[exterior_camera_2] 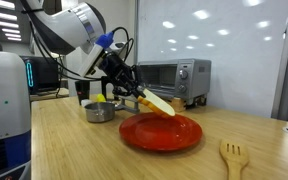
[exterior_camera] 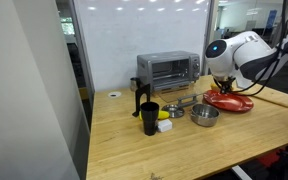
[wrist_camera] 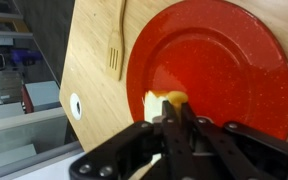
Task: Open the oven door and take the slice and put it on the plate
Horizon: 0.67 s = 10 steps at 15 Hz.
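Observation:
The gripper moves down toward the plate's surface inside the plate's rim next and releases the slice, which still hangs tilted just above the red plate.
My gripper is shut on the slice, a pale yellow strip that sticks out past the fingertips and tilts downward. It hangs just above the near-left part of the red plate. In the wrist view the slice shows at the tip of the gripper, over the rim of the plate. In an exterior view the gripper hovers over the plate. The silver toaster oven stands behind; I cannot tell how its door stands.
A steel bowl sits left of the plate, and a slotted wooden spatula lies to its right. A black cup and a small white block stand near the table's front. A whiteboard wall backs the table.

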### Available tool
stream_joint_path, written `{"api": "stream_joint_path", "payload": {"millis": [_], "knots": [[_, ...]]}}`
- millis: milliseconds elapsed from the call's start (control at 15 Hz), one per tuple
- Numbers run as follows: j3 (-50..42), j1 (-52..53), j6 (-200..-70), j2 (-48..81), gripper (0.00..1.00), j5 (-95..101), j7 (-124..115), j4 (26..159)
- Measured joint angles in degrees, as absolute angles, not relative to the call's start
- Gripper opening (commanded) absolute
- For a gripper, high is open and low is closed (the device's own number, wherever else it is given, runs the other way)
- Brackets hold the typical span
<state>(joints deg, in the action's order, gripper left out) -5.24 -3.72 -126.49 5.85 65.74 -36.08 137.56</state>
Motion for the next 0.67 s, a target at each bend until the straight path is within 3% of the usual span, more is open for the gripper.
{"api": "stream_joint_path", "payload": {"millis": [667], "knots": [[-7.2, -4.6, -126.5, 13.7, 0.03, 65.8, -36.1, 134.8]]}}
